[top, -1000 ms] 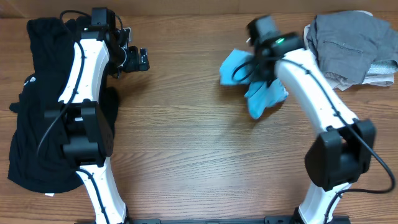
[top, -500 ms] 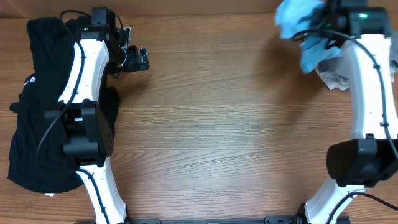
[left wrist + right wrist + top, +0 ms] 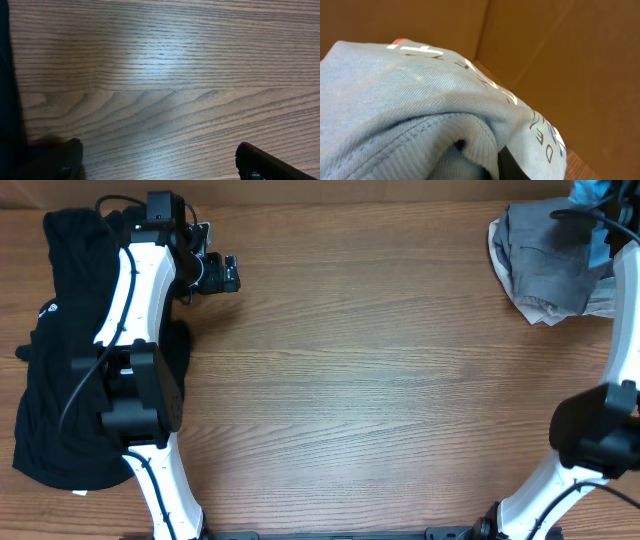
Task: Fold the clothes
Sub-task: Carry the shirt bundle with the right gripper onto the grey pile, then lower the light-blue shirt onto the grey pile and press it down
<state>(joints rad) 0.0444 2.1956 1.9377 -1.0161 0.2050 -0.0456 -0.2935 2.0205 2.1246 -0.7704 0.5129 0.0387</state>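
Observation:
The T-shirt (image 3: 590, 192) is still hanging bunched above the grey pieces, so my right gripper will next go down onto them, moving to the left in the overhead view, to release the T-shirt.
The light blue T-shirt (image 3: 410, 100) with printed lettering fills the right wrist view, bunched over my right gripper (image 3: 495, 160), which is shut on it; one black finger (image 3: 514, 164) shows under the cloth. In the overhead view only scraps of the T-shirt (image 3: 590, 192) show at the far right top corner, above the grey pieces (image 3: 550, 260). The black garment (image 3: 50, 350) lies along the left edge. My left gripper (image 3: 220, 275) hangs open and empty over bare wood, its fingers (image 3: 67, 157) wide apart beside the black garment (image 3: 5, 75).
The wooden table (image 3: 350, 380) spans the view. A brown cardboard wall (image 3: 570, 60) stands close behind the right gripper. The right arm (image 3: 625, 310) runs up the right edge, the left arm (image 3: 130, 290) over the black garment.
My right arm has swung from the table's middle to the far right top corner, carrying the blue T-shirt over the grey pile. The left arm has not moved.

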